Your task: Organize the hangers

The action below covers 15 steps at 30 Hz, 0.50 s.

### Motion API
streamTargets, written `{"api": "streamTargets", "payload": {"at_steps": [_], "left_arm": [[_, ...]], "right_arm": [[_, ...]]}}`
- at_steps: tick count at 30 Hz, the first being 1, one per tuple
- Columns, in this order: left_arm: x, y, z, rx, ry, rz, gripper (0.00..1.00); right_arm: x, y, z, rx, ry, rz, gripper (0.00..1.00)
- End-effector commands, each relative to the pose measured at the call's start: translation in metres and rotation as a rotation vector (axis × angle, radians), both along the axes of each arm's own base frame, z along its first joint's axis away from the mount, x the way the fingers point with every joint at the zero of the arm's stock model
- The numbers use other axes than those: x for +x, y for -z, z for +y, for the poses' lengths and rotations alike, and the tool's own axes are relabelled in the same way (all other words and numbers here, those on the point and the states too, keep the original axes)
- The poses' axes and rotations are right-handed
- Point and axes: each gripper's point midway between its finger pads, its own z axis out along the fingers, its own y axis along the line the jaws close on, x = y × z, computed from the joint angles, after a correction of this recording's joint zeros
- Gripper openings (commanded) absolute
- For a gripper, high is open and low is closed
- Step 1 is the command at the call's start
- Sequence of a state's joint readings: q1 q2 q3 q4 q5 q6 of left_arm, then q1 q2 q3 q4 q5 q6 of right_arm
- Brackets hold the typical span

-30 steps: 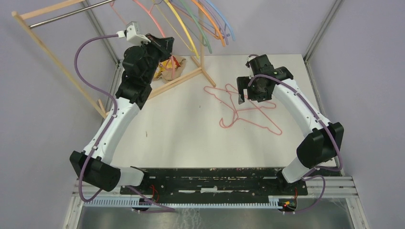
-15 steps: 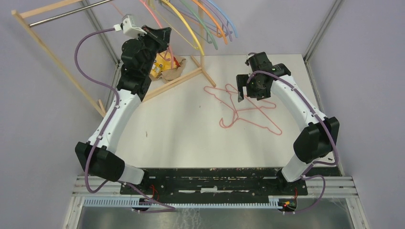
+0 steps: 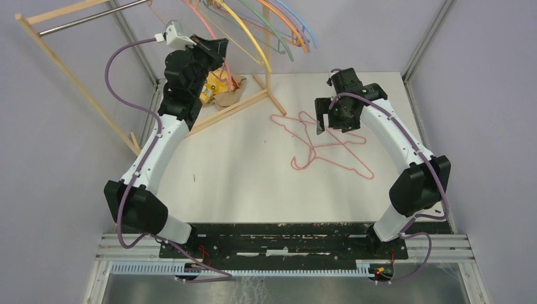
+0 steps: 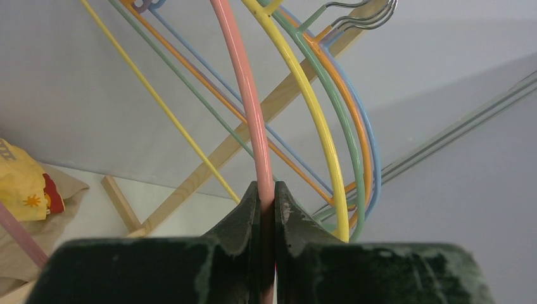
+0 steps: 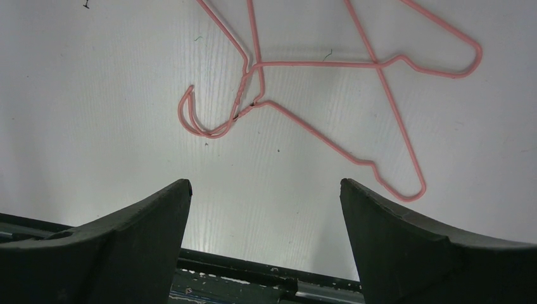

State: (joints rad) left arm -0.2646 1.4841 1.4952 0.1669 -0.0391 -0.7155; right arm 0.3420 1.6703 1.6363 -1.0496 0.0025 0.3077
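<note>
The pink hanger (image 3: 197, 15) is separated from the row of hangers by a gap, so the robot's left gripper should next carry it to the right in the top view, toward the yellow (image 4: 316, 126) one.
My left gripper (image 4: 266, 190) is shut on the wire of a pink hanger (image 4: 244, 95), which I hold up high beside the rack. In the top view this gripper (image 3: 214, 45) is at the back left, and the pink hanger (image 3: 197, 15) runs up out of frame. Yellow (image 4: 316, 126), green (image 4: 345, 126), orange (image 4: 358, 126) and blue (image 4: 374, 145) hangers hang close to its right. My right gripper (image 5: 266, 190) stands open above the table with nothing between its fingers. Pink hangers (image 5: 316, 63) lie overlapping on the white table (image 3: 240, 171), just ahead of it.
The wooden rack (image 3: 63, 63) with its metal rail (image 3: 82, 19) stands at the back left. Its base beams (image 3: 237, 104) rest on the table. A yellow cloth (image 3: 212, 88) lies crumpled by the base. Metal frame posts (image 3: 421, 44) flank the table.
My left arm has stretched farther back towards the rack with the pink hanger in its grip. The hanging hangers have swung a little. The right arm has barely shifted.
</note>
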Motion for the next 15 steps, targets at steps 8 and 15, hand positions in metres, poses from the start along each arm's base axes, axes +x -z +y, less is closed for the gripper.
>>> {"api": "streamTargets", "payload": {"at_steps": [8,15], "left_arm": [[0.022,0.012,-0.038,-0.073,0.196,0.106,0.03],[0.012,0.007,-0.042,-0.062,0.236,0.107,0.22]], "right_arm": [[0.010,-0.011,0.001,0.020,0.004,-0.036,0.96],[0.005,-0.006,0.001,0.020,0.001,-0.025,0.97]]}}
